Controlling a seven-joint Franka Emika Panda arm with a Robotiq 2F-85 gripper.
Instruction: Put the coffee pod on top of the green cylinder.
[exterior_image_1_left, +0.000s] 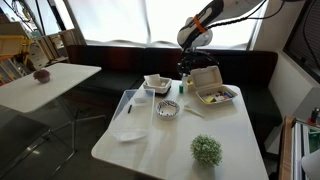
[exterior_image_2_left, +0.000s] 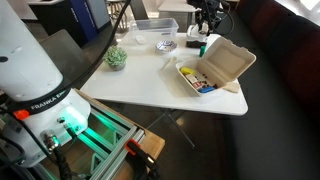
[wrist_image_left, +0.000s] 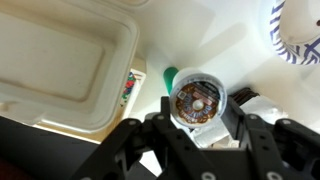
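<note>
Next, my gripper will move down onto the top of the green cylinder to release the coffee pod (wrist_image_left: 197, 100), since a green sliver already peeks out behind the pod's edge.
In the wrist view my gripper (wrist_image_left: 198, 112) is shut on the coffee pod (wrist_image_left: 197, 100), a white cup with a brown printed foil lid facing the camera. A sliver of the small bright-green cylinder (wrist_image_left: 168, 76) shows just behind the pod's left edge, on the white table. In both exterior views the gripper (exterior_image_1_left: 186, 68) (exterior_image_2_left: 207, 22) hangs low over the far part of the table, above the green cylinder (exterior_image_1_left: 183, 86) (exterior_image_2_left: 203, 44). The pod itself is small but can be made out there, between the gripper's fingers.
An open white takeout box (exterior_image_1_left: 215, 92) (exterior_image_2_left: 218, 68) with food lies beside the cylinder. A clear plastic container (exterior_image_1_left: 131, 121) (exterior_image_2_left: 155, 30) (wrist_image_left: 60, 60), a patterned bowl (exterior_image_1_left: 167, 109) (exterior_image_2_left: 165, 45) (wrist_image_left: 296, 28) and a green plant ball (exterior_image_1_left: 207, 150) (exterior_image_2_left: 116, 58) also stand on the table.
</note>
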